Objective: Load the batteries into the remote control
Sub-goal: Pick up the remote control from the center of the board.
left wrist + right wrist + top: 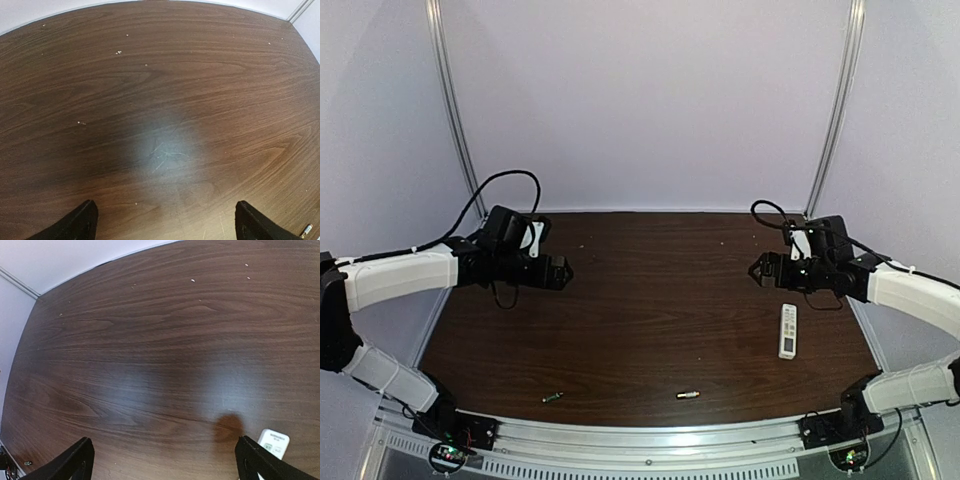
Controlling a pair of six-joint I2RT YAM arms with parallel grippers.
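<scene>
The white remote control lies below and back from my right gripper. My right gripper should lower its open fingers back onto the remote's middle [788, 329] and grip its narrow width.
The white remote control [788, 331] lies flat on the right side of the dark wooden table [660, 300]; its end also shows at the lower right of the right wrist view [274, 442]. Two small batteries lie near the front edge, one darker [552, 398] and one golden [688, 394]. In the left wrist view one battery [306, 230] peeks in at the bottom right corner. My left gripper [563, 270] [165, 212] hovers open over bare wood at the left. My right gripper [757, 268] [164, 450] hovers open just behind the remote. Neither holds anything.
Pale walls with metal corner rails [455, 110] close in the back and sides of the table. A metal rail [650, 440] runs along the front edge between the arm bases. Small light specks [119, 52] dot the wood.
</scene>
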